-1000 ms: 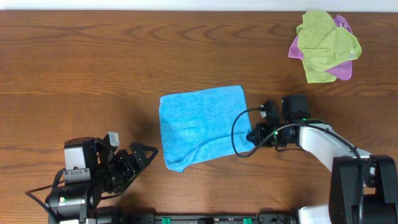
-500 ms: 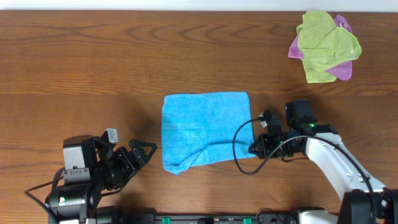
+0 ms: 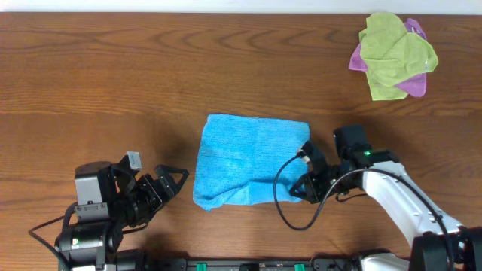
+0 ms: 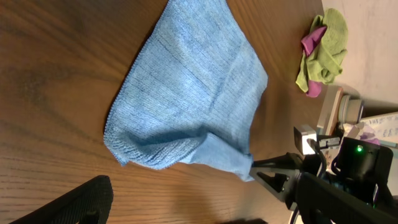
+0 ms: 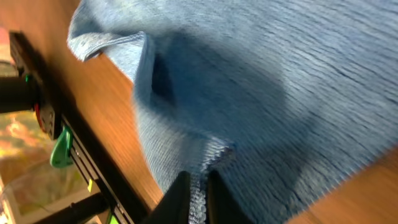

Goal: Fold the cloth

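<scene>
The cloth's corner goes back and to the left in the overhead view onto bare tabletop next. My right gripper drags it, flattening the cloth's rumpled near edge, and releases.
The sky-blue cloth (image 3: 248, 158) lies folded in the middle of the table, its near-left corner rumpled. It also shows in the left wrist view (image 4: 186, 93) and fills the right wrist view (image 5: 249, 81). My right gripper (image 3: 304, 187) is shut on the cloth's near-right corner, and the edge shows pinched between its fingers (image 5: 199, 193). My left gripper (image 3: 173, 181) is open and empty, left of the cloth and apart from it; both fingers (image 4: 74, 202) show at the bottom of the left wrist view.
A lime-green cloth (image 3: 395, 53) lies bunched over a purple-pink cloth (image 3: 416, 85) at the far right corner; both show in the left wrist view (image 4: 323, 50). The table's near edge runs just behind both arms.
My right gripper has pulled the cloth's near-right corner toward the near edge and to the left, and the whole cloth has turned slightly clockwise. The left arm has barely moved.
</scene>
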### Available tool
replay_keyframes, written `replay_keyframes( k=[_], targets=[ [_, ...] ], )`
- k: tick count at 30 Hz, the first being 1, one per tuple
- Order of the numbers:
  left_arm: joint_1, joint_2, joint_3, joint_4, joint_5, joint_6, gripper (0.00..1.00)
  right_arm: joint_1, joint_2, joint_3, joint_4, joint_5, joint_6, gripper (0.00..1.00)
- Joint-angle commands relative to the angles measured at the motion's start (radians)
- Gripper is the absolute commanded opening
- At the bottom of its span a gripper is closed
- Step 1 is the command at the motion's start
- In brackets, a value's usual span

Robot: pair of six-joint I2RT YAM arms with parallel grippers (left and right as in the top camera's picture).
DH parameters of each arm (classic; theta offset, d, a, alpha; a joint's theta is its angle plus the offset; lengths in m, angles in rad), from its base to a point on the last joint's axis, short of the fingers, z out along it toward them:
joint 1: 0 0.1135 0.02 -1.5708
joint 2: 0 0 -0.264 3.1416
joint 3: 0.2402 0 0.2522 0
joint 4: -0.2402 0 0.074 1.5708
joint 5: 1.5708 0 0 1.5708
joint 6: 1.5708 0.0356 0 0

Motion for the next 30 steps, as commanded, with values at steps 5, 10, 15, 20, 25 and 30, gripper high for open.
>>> replay_keyframes(
  k=[5,10,15,20,25,30],
  targets=[
    [0.002,-0.003,-0.003,0.003,-0.024,-0.001,0.95,0.16,-0.011,-0.002,-0.005,-0.068,-0.078,0.05],
    [0.002,-0.003,-0.003,0.003,-0.031,0.0,0.95,0.309,-0.012,-0.002,-0.039,-0.046,-0.084,0.03],
    [0.002,-0.003,-0.003,0.006,-0.034,0.0,0.95,0.37,-0.024,-0.002,-0.084,-0.03,-0.082,0.05],
    [0.002,-0.003,-0.003,0.031,-0.034,-0.001,0.95,0.383,-0.111,-0.002,-0.09,0.075,0.024,0.25],
    [0.002,-0.003,-0.003,0.041,-0.034,-0.001,0.95,0.383,-0.231,-0.002,-0.105,0.136,0.1,0.54],
    [0.002,-0.003,-0.003,0.063,-0.034,-0.005,0.95,0.383,-0.308,-0.002,-0.1,0.302,0.235,0.6]
  ],
)
